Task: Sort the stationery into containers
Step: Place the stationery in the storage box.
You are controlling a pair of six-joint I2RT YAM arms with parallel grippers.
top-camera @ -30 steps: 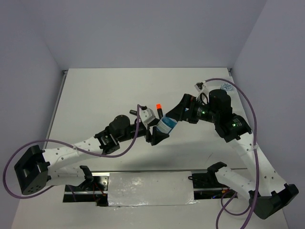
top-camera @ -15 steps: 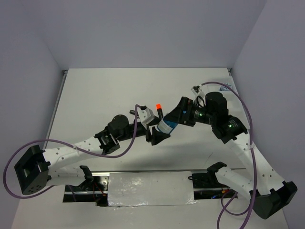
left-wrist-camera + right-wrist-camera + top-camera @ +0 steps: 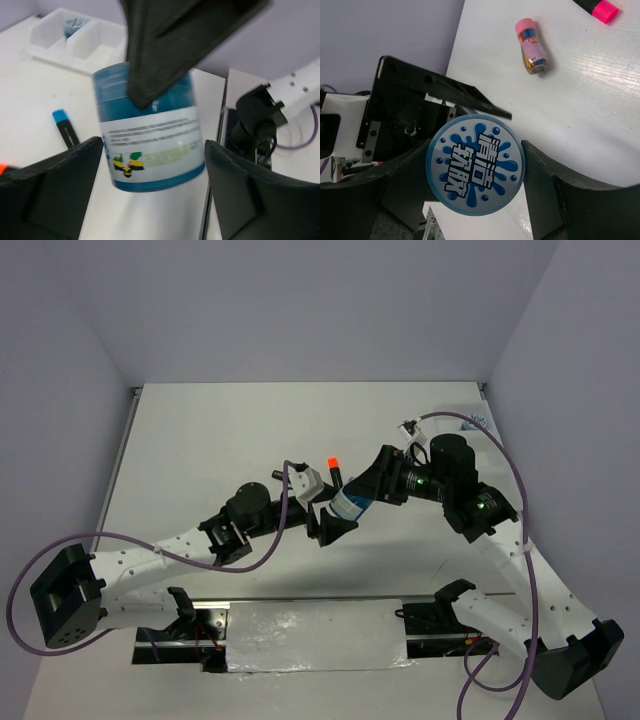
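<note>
My right gripper will next swing outward over the clear tray [image 3: 466,424], which lies to its right in the top view, to release the jar [image 3: 348,505] beside the matching item.
A round blue-and-white jar [image 3: 348,505] hangs above the table's middle, gripped by my right gripper [image 3: 360,495], which is shut on it. In the right wrist view its splash-patterned lid [image 3: 475,170] sits between my fingers [image 3: 545,190]. My left gripper [image 3: 332,528] is also shut on the jar [image 3: 150,135], its fingers touching it on both sides. A second blue-and-white item [image 3: 74,24] lies in a clear tray [image 3: 50,47]. A blue-capped highlighter [image 3: 65,127], an orange-capped one [image 3: 333,464], a pink-capped one [image 3: 600,7] and the pink packet [image 3: 532,46] lie on the table.
The clear tray [image 3: 470,422] stands at the table's back right, near the right arm's cable. The two arms cross close together over the middle. A foil-covered strip [image 3: 315,638] lies along the near edge between the bases.
My right gripper has moved slightly left and closed on the jar, which has stayed between the left gripper's fingers. The left arm has barely moved.
</note>
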